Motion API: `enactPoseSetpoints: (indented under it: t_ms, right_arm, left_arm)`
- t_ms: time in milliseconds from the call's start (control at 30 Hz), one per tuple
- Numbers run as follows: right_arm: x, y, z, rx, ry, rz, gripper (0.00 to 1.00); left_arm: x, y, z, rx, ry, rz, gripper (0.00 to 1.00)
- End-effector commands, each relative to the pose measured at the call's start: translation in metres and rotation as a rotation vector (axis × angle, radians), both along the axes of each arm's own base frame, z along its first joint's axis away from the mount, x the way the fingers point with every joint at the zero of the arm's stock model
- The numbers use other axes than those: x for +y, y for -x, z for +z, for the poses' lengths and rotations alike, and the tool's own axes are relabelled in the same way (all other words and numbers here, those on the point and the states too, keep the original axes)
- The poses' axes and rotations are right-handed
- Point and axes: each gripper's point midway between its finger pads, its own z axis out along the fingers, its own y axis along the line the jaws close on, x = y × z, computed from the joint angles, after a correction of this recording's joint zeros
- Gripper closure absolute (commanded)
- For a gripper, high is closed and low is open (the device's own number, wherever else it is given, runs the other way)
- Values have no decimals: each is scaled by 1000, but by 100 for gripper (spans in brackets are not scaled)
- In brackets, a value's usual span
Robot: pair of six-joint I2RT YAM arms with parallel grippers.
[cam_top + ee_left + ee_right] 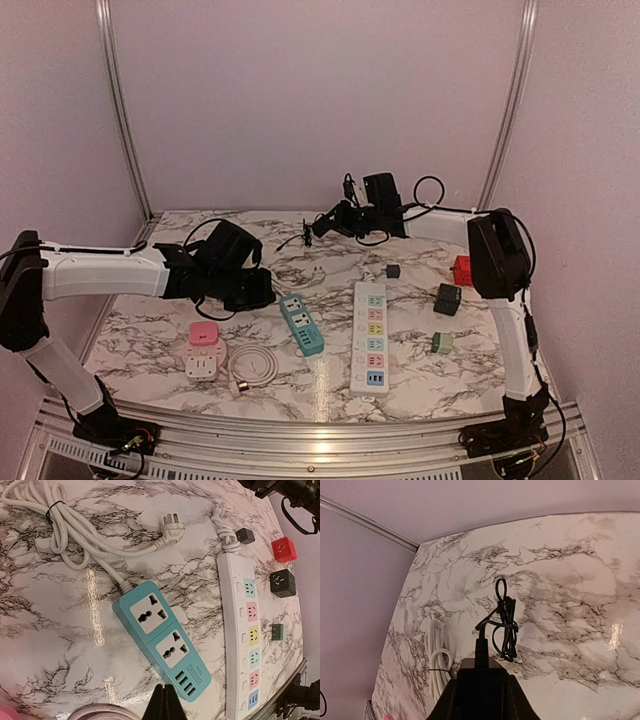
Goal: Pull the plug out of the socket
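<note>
My right gripper goes down toward the tabletop beyond the white strip next, since the teal socket strip's outlets are empty and the black plug (pixel 480 667) hangs above bare marble.
A black plug (pixel 480 667) with its bundled black cord (pixel 505 627) is gripped in my right gripper (pixel 481 679), held above the marble table at the back (pixel 325 224). The cord's bundle (pixel 293 240) hangs near the tabletop. The teal socket strip (pixel 162 639) lies at the table's middle (pixel 301 323), and both its outlets are empty. My left gripper (pixel 167 686) hovers shut just off the strip's USB end with nothing between its fingers, seen from above at the strip's left (pixel 262 293).
A long white socket strip (pixel 369 335) lies right of the teal one. Red (pixel 461 270), dark green (pixel 447 299) and light green (pixel 443 343) cube adapters sit at the right. A pink adapter (pixel 204 333), white adapter (pixel 202 366) and coiled white cable (pixel 255 365) lie front left.
</note>
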Motion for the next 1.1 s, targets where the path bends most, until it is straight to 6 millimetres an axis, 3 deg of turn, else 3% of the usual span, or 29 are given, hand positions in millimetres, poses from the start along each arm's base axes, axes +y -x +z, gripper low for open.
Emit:
enactPoseSetpoints:
  t_ms: [0,167,533,700,900,1067]
  right_arm:
    - [-4,-4,-20,31,-10,-9,93]
    - [-10,-3,-46,58,28,-22,93]
    - [-18,1,-77,84,94,-37,86]
    - [-20,3,-89,103,104,-43,82]
    - [-21,4,-94,110,110,-43,79]
    - [-23,4,-98,113,128,-46,72]
  left_arm:
    - [9,1,-2,2,-27,18,100]
    - [25,-2,4,-23,-39,73,100]
    - [92,4,11,-51,-75,239,100]
    - [132,14,10,-64,-140,361,100]
    - [181,28,0,-53,-229,492,100]
    - [206,41,-22,-6,-261,553,100]
